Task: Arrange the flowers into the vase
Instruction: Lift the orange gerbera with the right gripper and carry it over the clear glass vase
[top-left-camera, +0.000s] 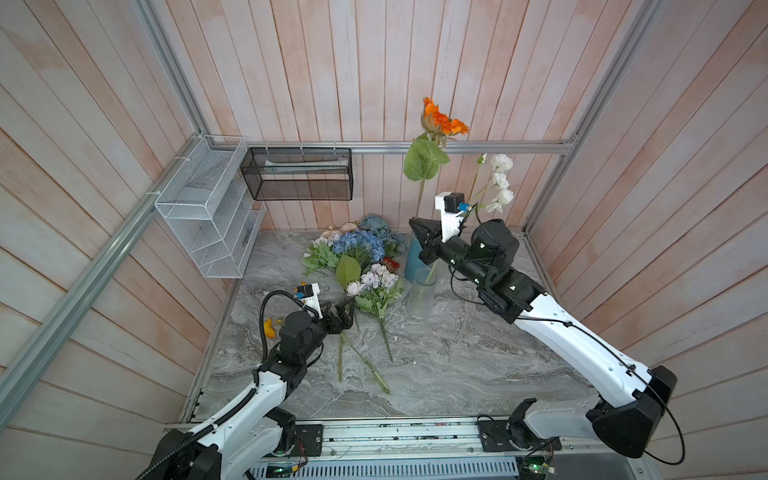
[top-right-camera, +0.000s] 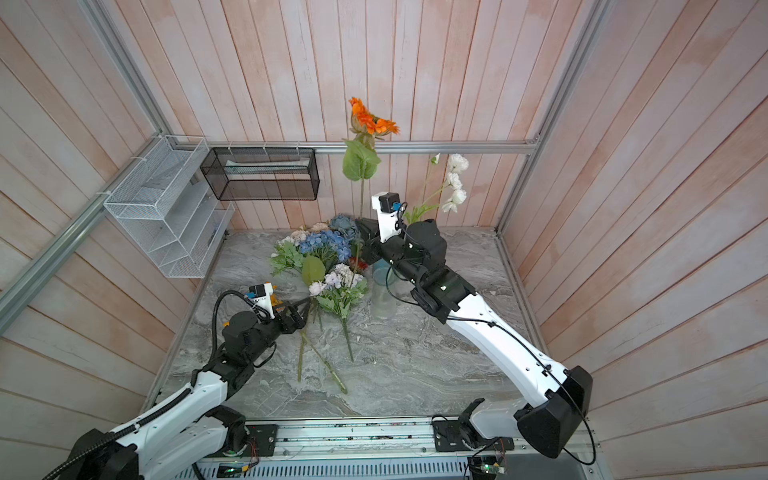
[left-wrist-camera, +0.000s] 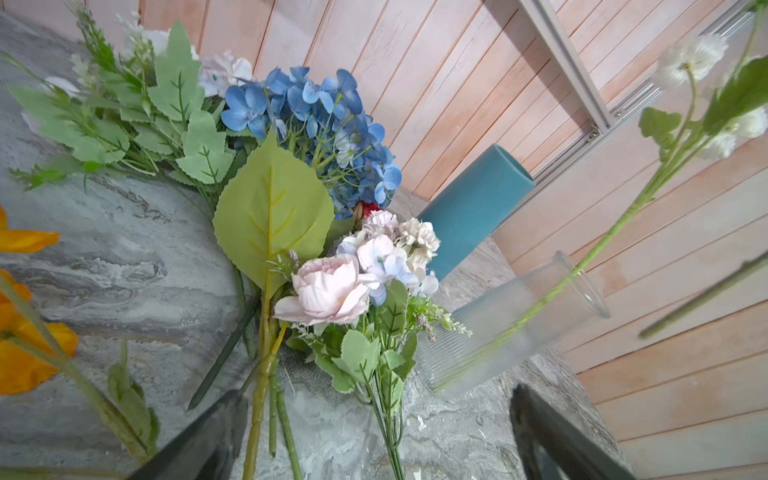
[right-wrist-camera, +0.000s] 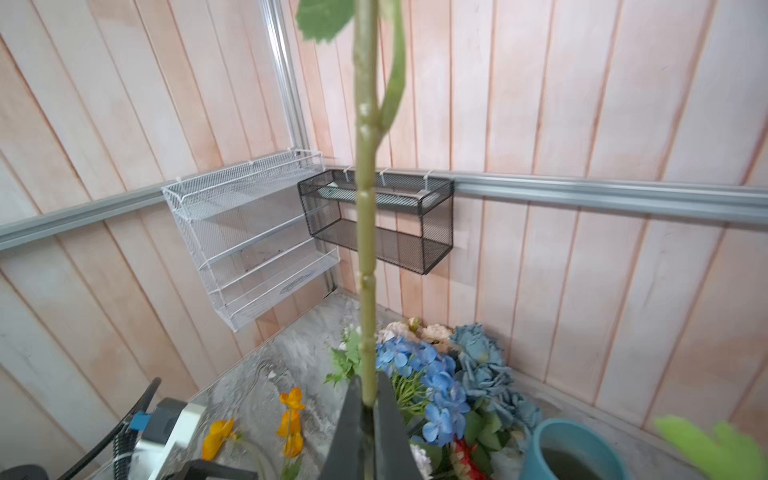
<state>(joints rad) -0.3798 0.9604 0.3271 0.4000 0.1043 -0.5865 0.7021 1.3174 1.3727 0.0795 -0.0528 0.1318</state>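
Observation:
The orange flower's stem still hangs with its bottom end outside the vase, so next I should lower my right gripper toward the opening of the clear ribbed vase (top-left-camera: 422, 297) and release it there.
My right gripper (top-left-camera: 417, 227) (right-wrist-camera: 368, 399) is shut on the green stem of an orange flower (top-left-camera: 444, 120), holding it upright above the table. Just below stands a clear ribbed glass vase (top-left-camera: 422, 297) (left-wrist-camera: 511, 328) with white flowers (top-left-camera: 500, 183) in it; a teal vase (top-left-camera: 412, 259) (left-wrist-camera: 473, 208) stands behind. More flowers lie in a heap: a blue hydrangea (top-left-camera: 359, 245) (left-wrist-camera: 324, 124), dusty blue roses (right-wrist-camera: 482, 361) and a lilac-pink bunch (top-left-camera: 376, 280) (left-wrist-camera: 332, 291). My left gripper (top-left-camera: 347, 311) (left-wrist-camera: 374, 440) hangs open over their stems (left-wrist-camera: 262, 399), holding nothing.
A yellow flower (top-left-camera: 270, 326) (right-wrist-camera: 291, 415) lies on the marble table (top-left-camera: 457, 361) beside the left arm. A white wire rack (top-left-camera: 208, 216) and a black mesh basket (top-left-camera: 297, 174) hang on the walls at the back left. Wooden walls close in three sides.

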